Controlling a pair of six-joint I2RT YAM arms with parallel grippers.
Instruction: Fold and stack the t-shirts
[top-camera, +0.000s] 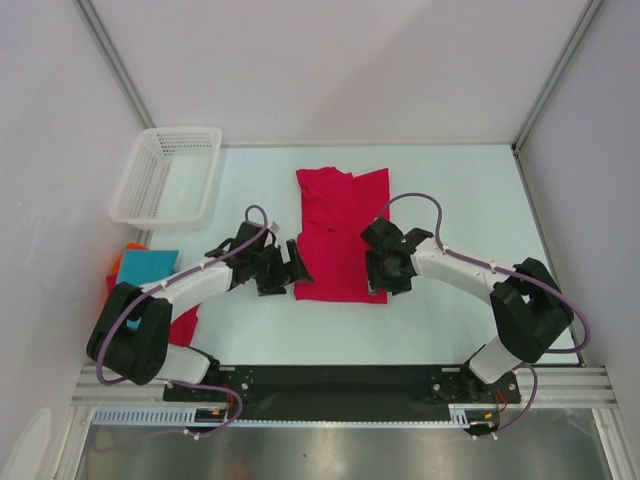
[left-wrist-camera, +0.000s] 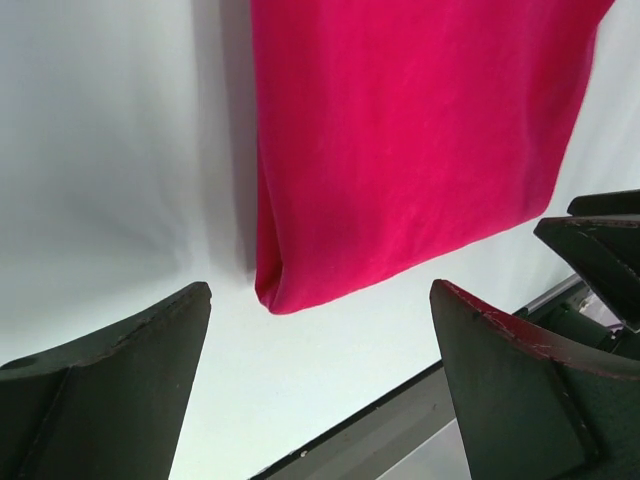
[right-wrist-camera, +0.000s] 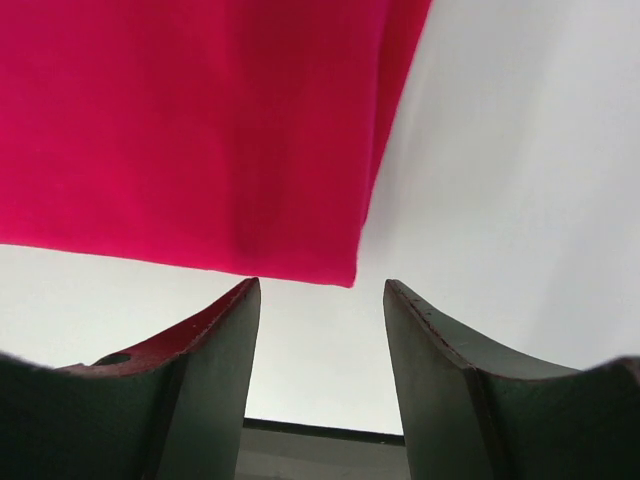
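Note:
The red shirt's near corner (top-camera: 383, 301) (right-wrist-camera: 343, 274) lines up with the gap between my right gripper's open fingers. My right gripper will go down around that corner and close on the cloth.
A large crimson-red t-shirt (top-camera: 340, 235) lies folded into a long strip in the middle of the table. My left gripper (top-camera: 297, 264) stands open just off its near left corner, with nothing between the fingers. In the left wrist view that folded corner (left-wrist-camera: 275, 290) sits ahead of the wide-spread gripper (left-wrist-camera: 320, 300). My right gripper (top-camera: 379, 283) is open at the near right corner. In the right wrist view the cloth (right-wrist-camera: 200, 130) ends just past the gripper (right-wrist-camera: 322, 284). Folded teal (top-camera: 147, 267), orange (top-camera: 133, 247) and red (top-camera: 185, 325) shirts lie stacked at the left edge.
A white mesh basket (top-camera: 168, 175) stands at the far left of the table. White walls close in the sides and back. The black rail (top-camera: 330, 380) carrying the arm bases runs along the near edge.

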